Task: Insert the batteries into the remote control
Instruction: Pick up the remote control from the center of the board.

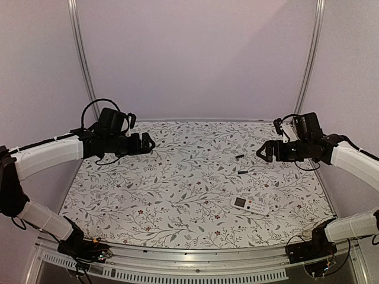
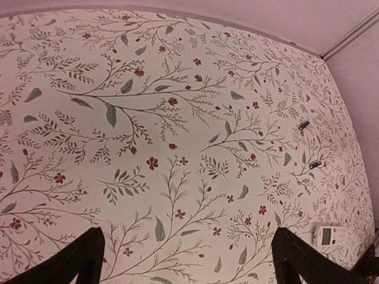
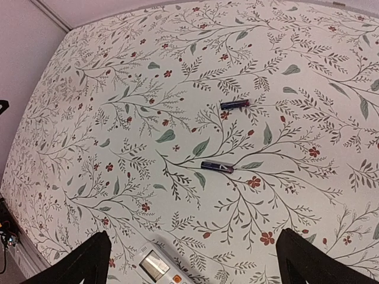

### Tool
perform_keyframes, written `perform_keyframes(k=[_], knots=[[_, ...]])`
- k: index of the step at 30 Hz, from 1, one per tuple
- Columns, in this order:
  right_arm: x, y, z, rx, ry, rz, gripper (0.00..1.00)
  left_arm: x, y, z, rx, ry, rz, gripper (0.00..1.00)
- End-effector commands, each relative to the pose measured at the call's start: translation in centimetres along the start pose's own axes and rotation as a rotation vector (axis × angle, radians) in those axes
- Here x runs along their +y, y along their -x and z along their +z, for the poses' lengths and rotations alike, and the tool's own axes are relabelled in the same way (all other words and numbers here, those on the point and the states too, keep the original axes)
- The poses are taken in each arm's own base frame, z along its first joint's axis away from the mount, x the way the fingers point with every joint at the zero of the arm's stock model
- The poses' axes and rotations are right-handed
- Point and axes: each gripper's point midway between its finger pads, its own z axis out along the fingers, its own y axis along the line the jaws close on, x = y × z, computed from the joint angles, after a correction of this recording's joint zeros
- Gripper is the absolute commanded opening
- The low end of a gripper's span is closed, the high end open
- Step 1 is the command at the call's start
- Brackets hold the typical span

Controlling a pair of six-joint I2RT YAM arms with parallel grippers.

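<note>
The remote lies slantwise, so next I will turn my right gripper and bring it back and down over the keys by the display [image 1: 249,205] [image 3: 174,276].
The white remote control [image 1: 249,205] lies on the floral table near the front right, display window towards the left; it also shows in the right wrist view [image 3: 159,265] and the left wrist view [image 2: 327,235]. Two dark batteries lie apart beyond it: one [image 1: 239,157] [image 3: 234,105] [image 2: 304,125] farther back, one [image 1: 243,172] [image 3: 217,167] [image 2: 315,164] nearer the remote. My left gripper [image 1: 149,143] hovers open and empty over the table's back left. My right gripper [image 1: 263,151] hovers open and empty at the back right, right of the batteries.
The table carries a floral cloth [image 1: 177,177]. Pale walls and two metal posts [image 1: 83,59] close the back and sides. A metal rail [image 1: 195,257] runs along the front edge by the arm bases.
</note>
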Motion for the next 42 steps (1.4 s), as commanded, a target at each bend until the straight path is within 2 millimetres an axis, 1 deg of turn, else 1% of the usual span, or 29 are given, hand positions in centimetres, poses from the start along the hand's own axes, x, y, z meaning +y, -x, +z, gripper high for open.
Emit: perform_keyframes(k=[1, 2, 7, 10, 11, 14, 16, 19, 22, 26, 31, 37, 42], knots=[[1.7, -3.4, 0.9, 0.130, -0.008, -0.113, 0.99, -2.0, -0.5, 0.0, 0.026, -0.085, 0.043, 1.00], [2.6, -4.2, 1.2, 0.160, -0.002, -0.143, 0.99, -2.2, -0.7, 0.0, 0.033, -0.094, 0.043, 1.00], [5.0, -7.7, 1.9, 0.313, -0.011, -0.253, 0.99, -2.3, -1.2, -0.6, 0.033, -0.113, 0.058, 1.00], [6.1, -9.7, 1.8, 0.402, -0.020, -0.321, 0.99, -2.4, -1.4, -0.9, 0.038, -0.119, 0.068, 0.99], [6.2, -10.4, 1.9, 0.435, -0.032, -0.341, 0.99, -2.4, -1.4, -1.1, 0.037, -0.124, 0.072, 1.00], [5.6, -11.6, 2.1, 0.507, -0.109, -0.408, 0.99, -2.8, -1.0, -1.6, 0.019, -0.142, 0.080, 1.00], [5.2, -12.0, 2.3, 0.530, -0.137, -0.433, 0.99, -3.0, -0.8, -1.8, 0.013, -0.153, 0.086, 1.00], [4.9, -12.7, 2.7, 0.566, -0.144, -0.454, 0.98, -3.2, -0.7, -2.1, 0.010, -0.164, 0.094, 1.00], [5.3, -13.5, 3.2, 0.603, -0.113, -0.469, 0.96, -3.2, -0.6, -2.2, 0.010, -0.159, 0.097, 1.00], [5.1, -14.2, 3.9, 0.648, -0.122, -0.494, 0.93, -3.1, -0.4, -2.3, 0.002, -0.149, 0.102, 1.00], [5.1, -15.2, 4.7, 0.709, -0.131, -0.528, 0.88, -3.3, 0.0, -2.3, -0.004, -0.151, 0.110, 1.00], [5.0, -17.0, 5.6, 0.803, -0.137, -0.587, 0.82, -3.6, 0.4, -2.2, -0.013, -0.160, 0.098, 1.00], [4.5, -18.1, 5.9, 0.872, -0.157, -0.651, 0.81, -3.7, 0.6, -2.2, -0.018, -0.168, 0.097, 1.00]])
